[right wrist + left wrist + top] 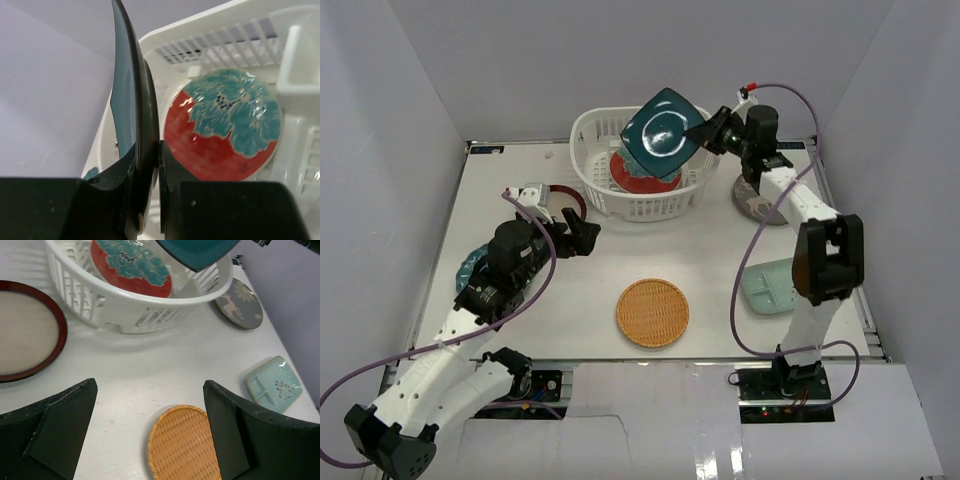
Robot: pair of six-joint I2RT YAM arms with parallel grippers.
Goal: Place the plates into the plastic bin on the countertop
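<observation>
Next, my right gripper lowers toward the red-and-teal round plate (pixel 642 178) (pixel 220 127) and releases the dark teal plate's edge there, since that plate still hangs above the bin's open basket.
My right gripper (pixel 705 132) is shut on the edge of the dark teal square plate (pixel 662 134) and holds it tilted above the white plastic bin (pixel 592 175). In the right wrist view the plate (pixel 131 90) stands edge-on between my fingers. The red-and-teal round plate (pixel 642 178) lies inside the bin and shows in the right wrist view (pixel 225 132). My left gripper (pixel 582 235) is open and empty over the countertop (pixel 710 250), left of the bin. The tan woven plate (pixel 652 312) lies front centre. The maroon-rimmed cream plate (pixel 25 332) lies beside my left gripper.
The grey deer plate (pixel 239 304) lies right of the bin, under my right arm. The pale mint rectangular plate (pixel 770 287) lies at the right beside the right arm. The teal scalloped plate (pixel 470 262) sits at the left, mostly under my left arm. Pale grey walls enclose the countertop.
</observation>
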